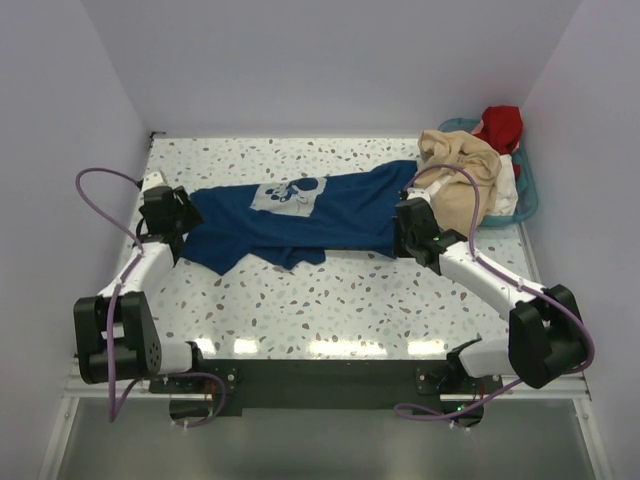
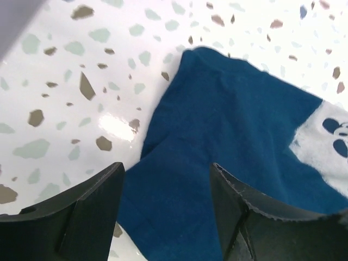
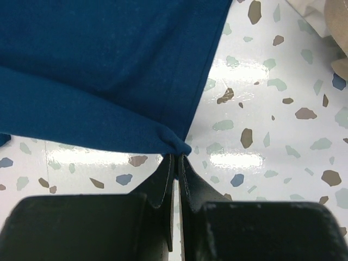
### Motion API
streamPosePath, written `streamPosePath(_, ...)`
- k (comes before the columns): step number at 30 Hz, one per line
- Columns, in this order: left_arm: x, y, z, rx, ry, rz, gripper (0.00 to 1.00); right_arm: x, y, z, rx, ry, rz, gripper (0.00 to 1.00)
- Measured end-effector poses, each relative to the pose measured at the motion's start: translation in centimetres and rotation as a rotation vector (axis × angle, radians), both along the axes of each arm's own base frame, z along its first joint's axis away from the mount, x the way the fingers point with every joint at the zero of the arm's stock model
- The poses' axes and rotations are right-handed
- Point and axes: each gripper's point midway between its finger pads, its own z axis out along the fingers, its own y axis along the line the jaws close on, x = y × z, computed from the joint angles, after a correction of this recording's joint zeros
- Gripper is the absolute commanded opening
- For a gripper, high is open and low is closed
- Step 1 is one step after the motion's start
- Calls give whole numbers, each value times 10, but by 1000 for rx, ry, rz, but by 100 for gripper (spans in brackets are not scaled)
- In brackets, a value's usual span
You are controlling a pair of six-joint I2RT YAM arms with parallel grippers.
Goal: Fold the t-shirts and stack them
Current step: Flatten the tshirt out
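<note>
My open left gripper moves down and back toward my base onto the sleeve's outer corner [image 1: 186,254] [image 2: 124,201] next, since my right gripper already holds the shirt's opposite end.
A navy blue t-shirt [image 1: 300,215] with a white printed graphic [image 1: 288,193] lies spread across the middle of the speckled table. My left gripper [image 1: 176,222] is open over its left end, a sleeve [image 2: 217,141] lying between the fingers [image 2: 92,212]. My right gripper [image 1: 407,238] is shut on the shirt's lower right corner [image 3: 176,145]. The cloth bunches at the fingertips. A beige t-shirt [image 1: 458,170], a red one [image 1: 500,126] and a white one [image 1: 508,190] are piled in and over the teal basket at the back right.
The teal plastic basket [image 1: 528,196] stands at the back right corner, close behind my right arm. White walls close in the table on the left, back and right. Bare speckled tabletop [image 1: 330,310] lies in front of the shirt.
</note>
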Motion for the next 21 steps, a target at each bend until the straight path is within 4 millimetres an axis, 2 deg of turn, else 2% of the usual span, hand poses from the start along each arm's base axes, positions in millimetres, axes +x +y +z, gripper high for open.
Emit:
streamPosePath(2, -6, 5, 5, 22, -20, 25, 68, 0, 0, 0, 0, 0, 0, 2)
streamPosePath(5, -28, 9, 7, 46, -48, 60, 68, 0, 0, 0, 1, 0, 2, 1)
streamPosePath(7, -43, 12, -3, 56, -34, 83, 67, 0, 1, 0, 2, 1, 5, 1)
streamPosePath(10, -56, 16, -29, 54, 41, 107, 62, 0, 3, 0, 14, 3, 15, 1)
streamPosePath(14, -64, 18, -56, 45, 132, 112, 59, 0, 6, 0, 23, 3, 23, 1)
streamPosePath(21, -66, 22, -73, 32, 177, 123, 50, 1, 7, 1, 30, -1, 27, 1)
